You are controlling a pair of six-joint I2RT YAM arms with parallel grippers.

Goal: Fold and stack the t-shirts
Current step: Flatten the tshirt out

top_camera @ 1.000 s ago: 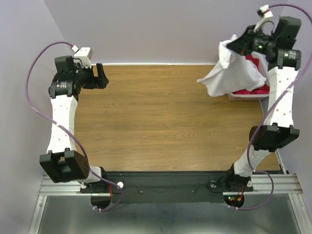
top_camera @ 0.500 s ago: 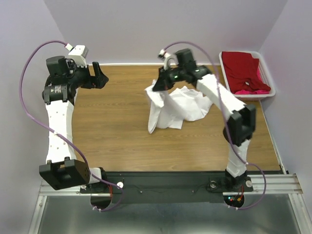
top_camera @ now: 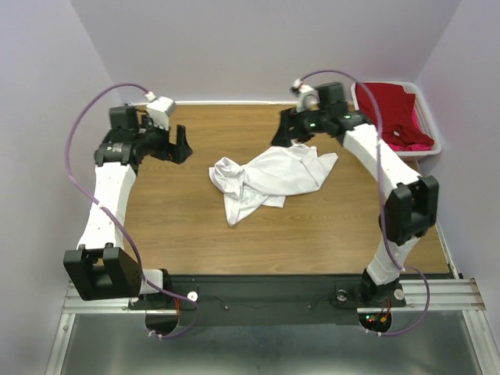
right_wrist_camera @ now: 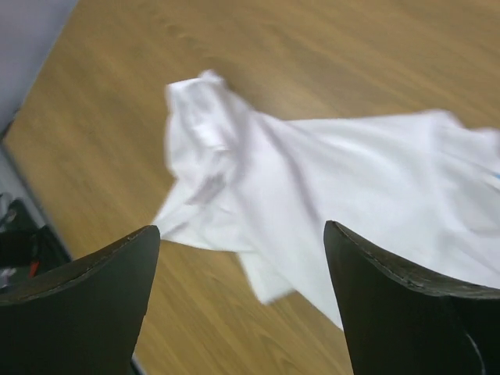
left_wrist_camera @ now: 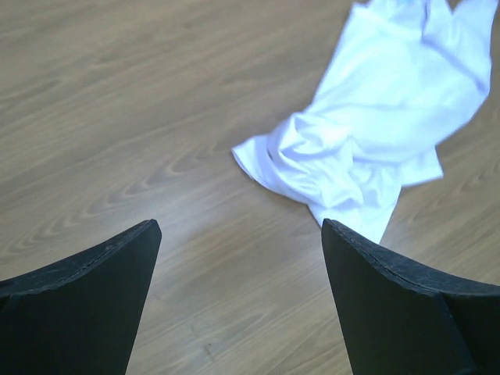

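I will next move my left gripper down and to the right in the top view, onto the white t-shirt's bunched end (top_camera: 223, 168) (left_wrist_camera: 283, 144), because a fold stands up there.
A crumpled white t-shirt (top_camera: 266, 178) lies loose on the middle of the wooden table (top_camera: 195, 226); it also shows as white t-shirt (left_wrist_camera: 375, 133) and white t-shirt (right_wrist_camera: 336, 195) in the wrist views. My right gripper (top_camera: 280, 134) hovers at its far right corner, open, with nothing between its fingers. My left gripper (top_camera: 181, 146) hangs open to the left of the shirt, apart from it. A deep red t-shirt (top_camera: 391, 109) and a bit of pink t-shirt (top_camera: 406, 144) lie in the basket.
The white plastic basket (top_camera: 358, 98) stands at the table's far right corner, against the purple wall. The arm bases and a metal rail (top_camera: 266, 297) line the near edge.
The right arm carried the white t-shirt from above the basket to the table's middle, and its gripper opened and let it drop. The left gripper swung right toward the shirt.
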